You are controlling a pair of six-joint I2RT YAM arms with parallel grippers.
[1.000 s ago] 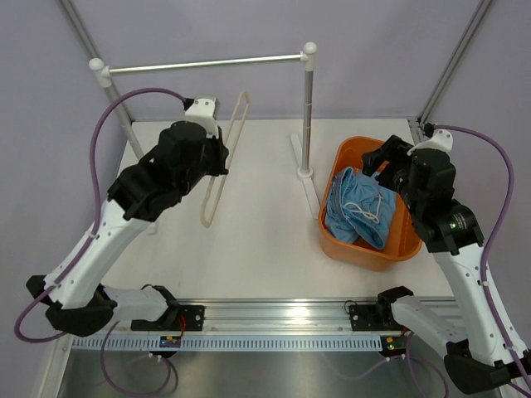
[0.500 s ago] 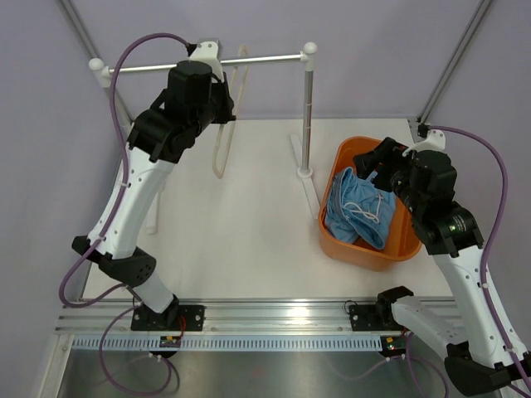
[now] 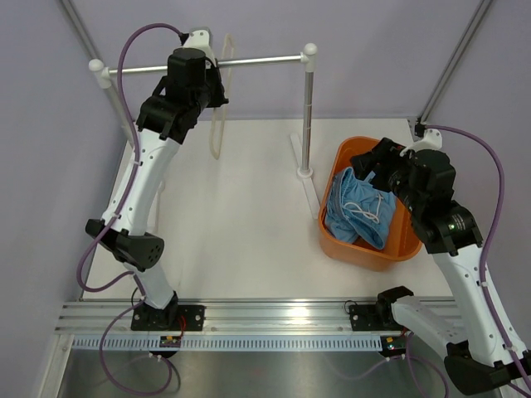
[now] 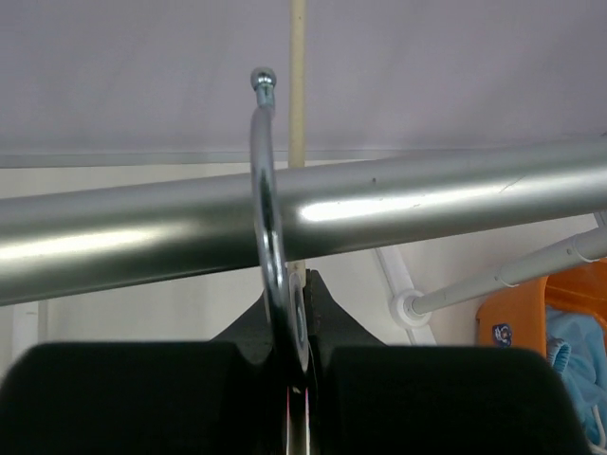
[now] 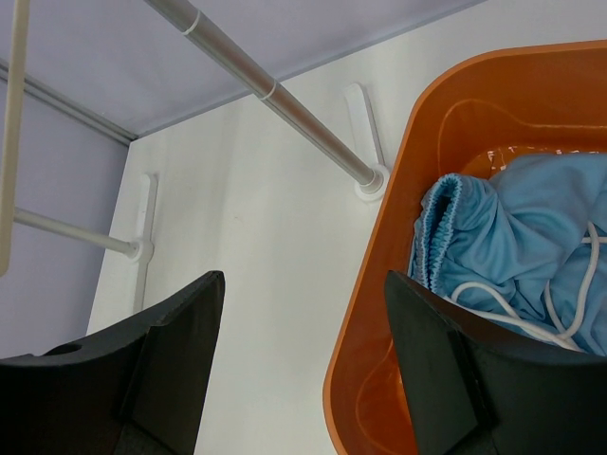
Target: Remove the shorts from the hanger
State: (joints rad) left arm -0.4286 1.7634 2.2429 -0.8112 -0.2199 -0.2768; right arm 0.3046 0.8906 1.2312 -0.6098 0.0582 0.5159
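The shorts [image 3: 357,207] already lie in the orange basket, so my left gripper should lower the hook onto the silver bar and open to let go of the hook's stem.
The light-blue shorts [image 3: 357,207] with a white cord lie bunched in the orange basket [image 3: 332,178], off the hanger. They also show in the right wrist view [image 5: 517,237]. The cream hanger [image 3: 217,133] hangs bare at the silver rail [image 3: 265,60]. Its metal hook [image 4: 265,190] curves over the rail [image 4: 427,199]. My left gripper [image 3: 216,80] is shut on the hook's stem, as the left wrist view [image 4: 296,332] shows. My right gripper [image 3: 377,162] is open and empty above the basket's far-left rim [image 5: 379,313].
The rail stands on two upright posts with white feet; the right post [image 3: 308,116] is just left of the basket. The left post [image 3: 124,124] is behind my left arm. Grey walls close the back and sides.
My left arm has carried the hanger, already held high, back to the rail, and the hook now sits over the rail. The right arm has barely moved.
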